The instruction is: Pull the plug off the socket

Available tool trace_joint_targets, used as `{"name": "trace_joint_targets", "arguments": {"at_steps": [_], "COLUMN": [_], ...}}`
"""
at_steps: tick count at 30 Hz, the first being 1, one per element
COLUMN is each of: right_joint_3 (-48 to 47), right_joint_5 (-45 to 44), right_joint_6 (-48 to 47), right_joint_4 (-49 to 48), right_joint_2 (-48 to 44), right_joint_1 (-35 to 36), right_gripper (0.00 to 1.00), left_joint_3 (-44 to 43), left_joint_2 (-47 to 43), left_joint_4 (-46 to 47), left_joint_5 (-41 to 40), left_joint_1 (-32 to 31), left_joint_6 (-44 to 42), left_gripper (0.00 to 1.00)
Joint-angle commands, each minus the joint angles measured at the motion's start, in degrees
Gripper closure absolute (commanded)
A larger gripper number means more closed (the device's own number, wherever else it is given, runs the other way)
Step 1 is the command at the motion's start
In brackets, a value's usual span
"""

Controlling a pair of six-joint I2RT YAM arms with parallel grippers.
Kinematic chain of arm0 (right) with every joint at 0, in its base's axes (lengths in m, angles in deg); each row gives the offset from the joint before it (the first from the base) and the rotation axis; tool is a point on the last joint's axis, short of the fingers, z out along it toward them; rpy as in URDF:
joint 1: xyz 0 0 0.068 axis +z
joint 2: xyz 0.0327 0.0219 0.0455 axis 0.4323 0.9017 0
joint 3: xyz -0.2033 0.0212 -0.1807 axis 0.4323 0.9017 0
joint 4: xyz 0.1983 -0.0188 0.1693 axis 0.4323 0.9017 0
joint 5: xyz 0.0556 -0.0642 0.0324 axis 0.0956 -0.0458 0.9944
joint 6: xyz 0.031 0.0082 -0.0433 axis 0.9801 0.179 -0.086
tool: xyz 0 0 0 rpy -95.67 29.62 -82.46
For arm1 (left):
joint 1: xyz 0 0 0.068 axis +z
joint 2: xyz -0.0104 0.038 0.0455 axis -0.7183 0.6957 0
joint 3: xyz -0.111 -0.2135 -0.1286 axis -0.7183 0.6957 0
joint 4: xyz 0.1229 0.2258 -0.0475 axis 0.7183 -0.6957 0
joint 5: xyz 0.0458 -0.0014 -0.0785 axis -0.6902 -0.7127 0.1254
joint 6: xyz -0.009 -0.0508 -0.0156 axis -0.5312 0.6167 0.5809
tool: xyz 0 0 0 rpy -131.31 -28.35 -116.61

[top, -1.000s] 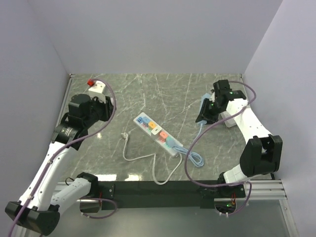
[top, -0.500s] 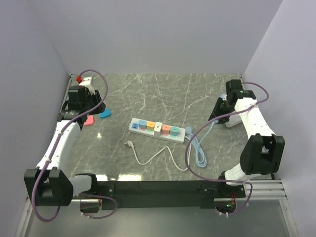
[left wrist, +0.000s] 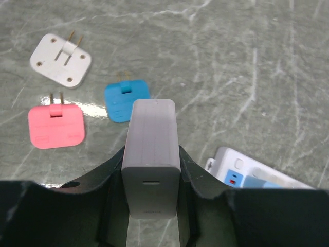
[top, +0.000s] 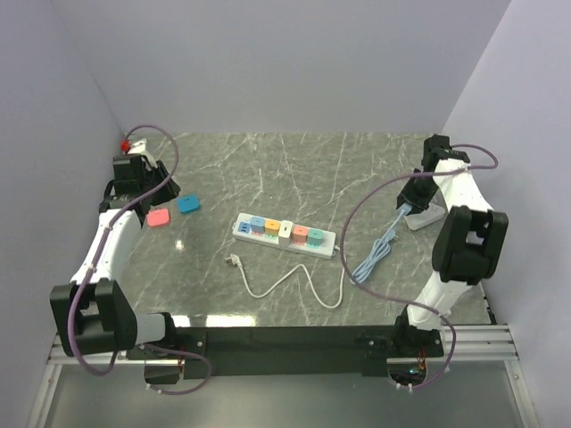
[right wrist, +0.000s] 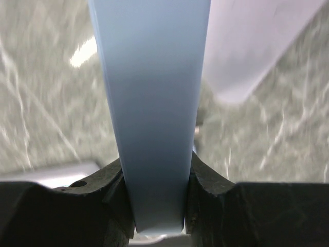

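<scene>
I will next lower the block [left wrist: 150, 154] in my left gripper left in the wrist view and release it on the bare tabletop between the loose plugs.
The socket [top: 285, 234], a long white power strip, lies mid-table with several coloured plugs in its outlets; its end shows in the left wrist view [left wrist: 257, 172]. Its thin white cord [top: 290, 283] loops toward me. My left gripper [top: 161, 190] is at the far left, shut on a white charger block [left wrist: 150, 154], above the table near loose plugs. My right gripper [top: 409, 198] is at the far right, shut on a light blue plug [right wrist: 154, 103] whose blue cable [top: 379, 254] trails down to the table.
A pink plug [top: 159, 218] and a blue plug [top: 188, 204] lie loose by the left gripper; a white plug [left wrist: 60, 60] lies beyond them. A white adapter [top: 426, 217] sits under the right gripper. Walls close in on both sides.
The strip has turned to lie nearly level. My left arm swung back-left with the white charger. My right arm moved right with the blue plug, dragging its cable right.
</scene>
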Motion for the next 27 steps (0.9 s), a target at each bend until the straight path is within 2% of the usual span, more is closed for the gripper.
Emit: {"name": "trace_joint_targets", "arguments": {"at_steps": [1, 4, 5, 8, 9, 10, 11, 19, 25, 27], "right_joint_3": [-6.27, -9.96, -10.93, -14.37, -14.63, -14.20, -13.76, -6.83, -0.93, -0.05], "right_joint_5": [-1.88, -1.62, -1.27, -0.39, -0.04, -0.12, -0.04, 2.77, 6.02, 5.85], "right_joint_6": [2.74, 4.77, 4.95, 5.13, 5.04, 4.95, 4.78, 3.28, 2.50, 2.23], "right_joint_4": [-4.23, -4.85, -4.86, -3.62, -3.71, -4.06, -4.50, -6.87, -7.67, -7.32], "right_joint_2": [4.91, 9.13, 11.06, 13.79, 13.71, 13.45, 12.23, 4.24, -7.46, -10.71], "right_joint_1": [-2.69, -4.28, -4.37, -4.45, -4.45, -4.45, -4.45, -4.02, 0.99, 3.71], "right_gripper": [0.98, 0.75, 0.57, 0.41, 0.39, 0.31, 0.17, 0.12, 0.10, 0.10], "left_joint_3": [0.54, -0.68, -1.04, -2.61, -3.14, -4.19, -4.99, -9.65, -10.27, -10.18], "left_joint_2": [2.89, 6.49, 7.54, 12.03, 14.12, 15.19, 16.33, 25.92, 31.54, 32.42], "left_joint_4": [6.18, 6.81, 7.24, 7.95, 8.21, 8.39, 8.39, 9.70, 10.32, 10.41], "left_joint_5": [2.77, 3.13, 2.96, 2.08, 2.16, 2.25, 2.25, 2.16, 3.22, 3.57], "left_joint_1": [3.55, 5.57, 5.84, 7.42, 8.20, 8.47, 8.65, 9.70, 10.93, 11.11], "left_joint_6": [3.12, 3.91, 4.17, 5.05, 5.14, 5.31, 5.40, 6.63, 8.57, 8.92], "left_gripper": [1.00, 1.00, 1.00, 1.00, 0.99, 1.00, 1.00, 1.00, 0.99, 0.94]}}
